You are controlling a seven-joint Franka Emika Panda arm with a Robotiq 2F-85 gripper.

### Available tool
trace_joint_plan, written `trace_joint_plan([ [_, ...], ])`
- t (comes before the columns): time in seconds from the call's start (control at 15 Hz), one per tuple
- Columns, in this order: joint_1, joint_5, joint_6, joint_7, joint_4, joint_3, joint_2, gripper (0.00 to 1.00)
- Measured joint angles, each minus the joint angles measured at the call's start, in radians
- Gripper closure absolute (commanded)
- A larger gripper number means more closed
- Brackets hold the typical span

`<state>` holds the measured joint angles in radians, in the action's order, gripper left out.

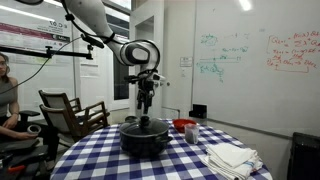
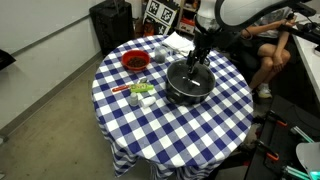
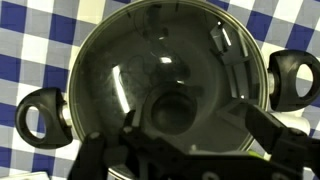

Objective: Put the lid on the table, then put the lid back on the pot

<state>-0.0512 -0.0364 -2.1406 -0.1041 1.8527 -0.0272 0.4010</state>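
Observation:
My gripper will go toward the left in the wrist view, down onto the lid's knob, because the knob sits closer to the gripper's finger on that side.
The black pot stands on the blue-and-white checkered table. The dark domed lid sits on the pot, and its round knob shows in the wrist view. The pot's side handles stick out on both sides. My gripper hangs above the lid, a little to the right of the lid's middle in the wrist view. It is open, with the fingers still above the knob and nothing in it. The fingers do not touch the lid.
A small red bowl stands beside the pot. White cloths lie near the table's edge. Small green and white items lie on the cloth. A chair and a seated person are beside the table.

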Motion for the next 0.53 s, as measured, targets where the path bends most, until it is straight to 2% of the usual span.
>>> trace_joint_plan([
  [0.53, 0.005, -0.032, 0.001, 0.059, -0.017, -0.01, 0.04, 0.0],
])
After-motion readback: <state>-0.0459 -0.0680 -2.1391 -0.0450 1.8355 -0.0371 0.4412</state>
